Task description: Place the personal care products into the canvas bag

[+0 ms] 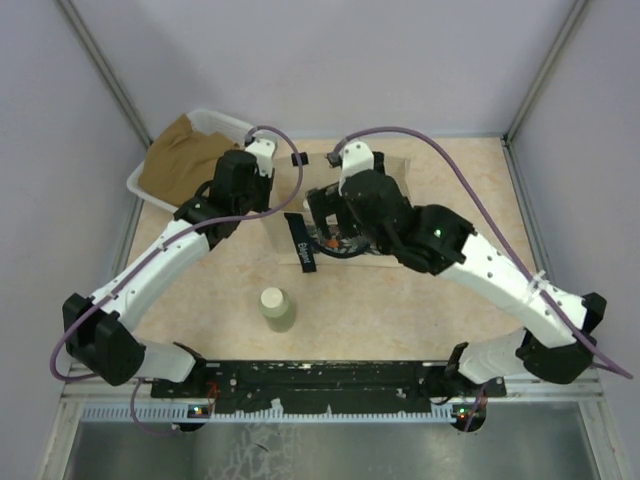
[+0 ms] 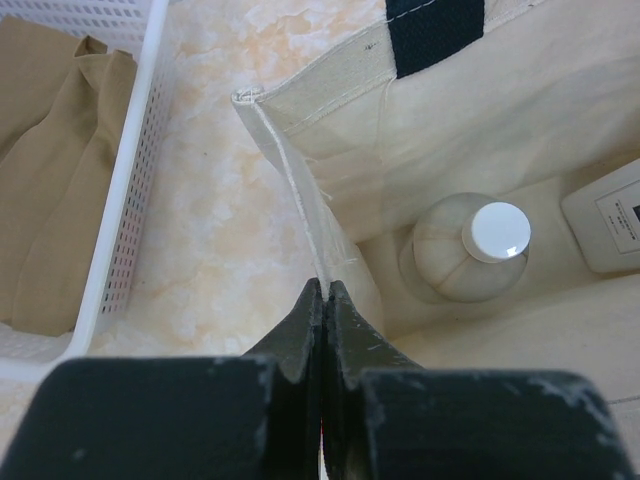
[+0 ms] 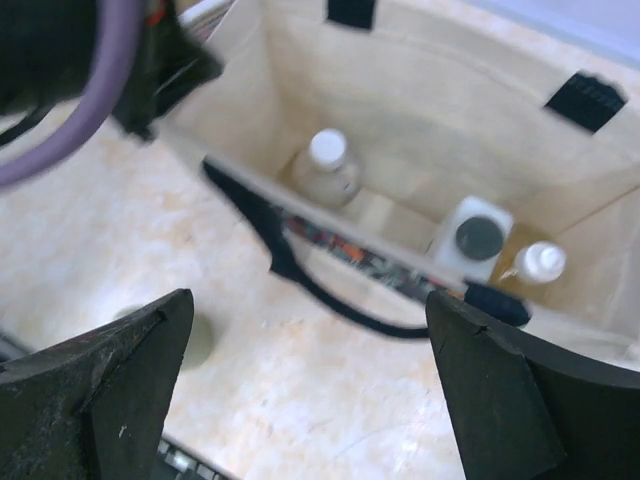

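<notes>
I should move my right gripper back and down first, to get its fingers around the body of the pale green bottle, alone outside the bag.
The canvas bag (image 1: 398, 170) stands mid-table under both arms. My left gripper (image 2: 325, 288) (image 1: 265, 191) is shut on the bag's left rim (image 2: 300, 190), pinching the canvas edge. The right gripper (image 3: 310, 320) (image 1: 330, 222) hangs open above the bag's near side, holding nothing. Inside the bag (image 3: 420, 110) stand a clear bottle (image 3: 325, 165) (image 2: 470, 255), a white bottle with a black cap (image 3: 475, 235) and an amber bottle with a white cap (image 3: 540, 262). A pale green bottle with a cream cap (image 1: 277, 308) stands alone on the table in front of the bag.
A white plastic basket (image 1: 215, 122) (image 2: 130, 180) holding brown cloth (image 1: 180, 155) sits at the back left, close to the left gripper. The bag's black strap (image 1: 303, 240) (image 3: 300, 270) droops over its near side onto the table.
</notes>
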Motion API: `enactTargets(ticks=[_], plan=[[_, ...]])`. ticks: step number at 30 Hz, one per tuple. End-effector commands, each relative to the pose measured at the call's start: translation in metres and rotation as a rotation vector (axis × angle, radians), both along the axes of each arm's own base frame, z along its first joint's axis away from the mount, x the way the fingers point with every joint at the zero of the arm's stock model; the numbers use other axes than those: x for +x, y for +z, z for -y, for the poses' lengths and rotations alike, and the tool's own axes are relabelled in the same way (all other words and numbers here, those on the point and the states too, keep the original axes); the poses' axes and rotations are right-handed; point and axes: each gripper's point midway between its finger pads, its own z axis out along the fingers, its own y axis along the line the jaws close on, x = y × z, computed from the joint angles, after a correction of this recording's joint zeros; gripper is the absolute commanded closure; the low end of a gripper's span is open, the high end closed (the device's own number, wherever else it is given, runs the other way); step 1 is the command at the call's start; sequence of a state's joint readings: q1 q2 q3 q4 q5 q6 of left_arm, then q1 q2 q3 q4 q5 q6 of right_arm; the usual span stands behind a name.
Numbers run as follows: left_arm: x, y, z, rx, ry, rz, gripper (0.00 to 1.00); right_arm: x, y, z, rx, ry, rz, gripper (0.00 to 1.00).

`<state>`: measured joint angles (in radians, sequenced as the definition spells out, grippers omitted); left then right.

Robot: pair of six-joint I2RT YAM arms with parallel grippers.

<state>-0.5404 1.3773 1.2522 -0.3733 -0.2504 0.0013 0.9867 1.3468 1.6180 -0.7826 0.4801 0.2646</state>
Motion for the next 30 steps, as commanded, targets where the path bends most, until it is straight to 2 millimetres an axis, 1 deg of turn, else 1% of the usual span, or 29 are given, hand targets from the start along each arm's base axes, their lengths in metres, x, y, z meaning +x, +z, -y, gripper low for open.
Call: enactTargets(ticks=[1,3,6,9,10,14,16,21,24,27,28,29,30], plan=[[0.010,0.014,-0.006,-0.009,0.013,0.044,1.00,-0.040,-0.010,0.004,-0.003,0.004,-0.020,0.01],[0.011,0.015,-0.006,-0.013,0.003,0.042,1.00,-0.056,-0.027,-0.007,-0.015,0.050,-0.032,0.01],[0.015,0.018,-0.004,-0.028,-0.026,0.039,1.00,-0.079,-0.049,-0.032,-0.036,0.142,-0.017,0.01],[0.021,0.020,0.001,-0.042,-0.059,0.035,1.00,-0.091,-0.070,-0.058,-0.023,0.227,0.010,0.01],[0.022,0.021,0.002,-0.046,-0.067,0.031,1.00,-0.094,-0.079,-0.067,-0.014,0.258,0.012,0.01],[0.026,0.024,0.004,-0.053,-0.086,0.031,1.00,-0.100,-0.104,-0.102,0.009,0.378,0.031,0.01],[0.026,0.025,0.002,-0.052,-0.082,0.033,1.00,-0.104,-0.122,-0.118,-0.031,0.430,0.025,0.01],[0.027,0.025,-0.002,-0.053,-0.073,0.030,1.00,-0.114,-0.152,-0.153,-0.098,0.544,0.025,0.01],[0.026,0.026,-0.003,-0.057,-0.073,0.032,1.00,-0.116,-0.168,-0.166,-0.131,0.577,0.008,0.01],[0.024,0.026,-0.003,-0.058,-0.074,0.034,1.00,-0.117,-0.183,-0.174,-0.174,0.587,-0.026,0.01],[0.024,0.027,-0.004,-0.059,-0.073,0.036,1.00,-0.118,-0.182,-0.176,-0.170,0.593,-0.028,0.01],[0.024,0.027,-0.003,-0.060,-0.074,0.038,1.00,-0.118,-0.196,-0.179,-0.196,0.596,-0.044,0.01],[0.023,0.027,-0.004,-0.059,-0.073,0.038,1.00,-0.117,-0.200,-0.181,-0.202,0.596,-0.047,0.01]])
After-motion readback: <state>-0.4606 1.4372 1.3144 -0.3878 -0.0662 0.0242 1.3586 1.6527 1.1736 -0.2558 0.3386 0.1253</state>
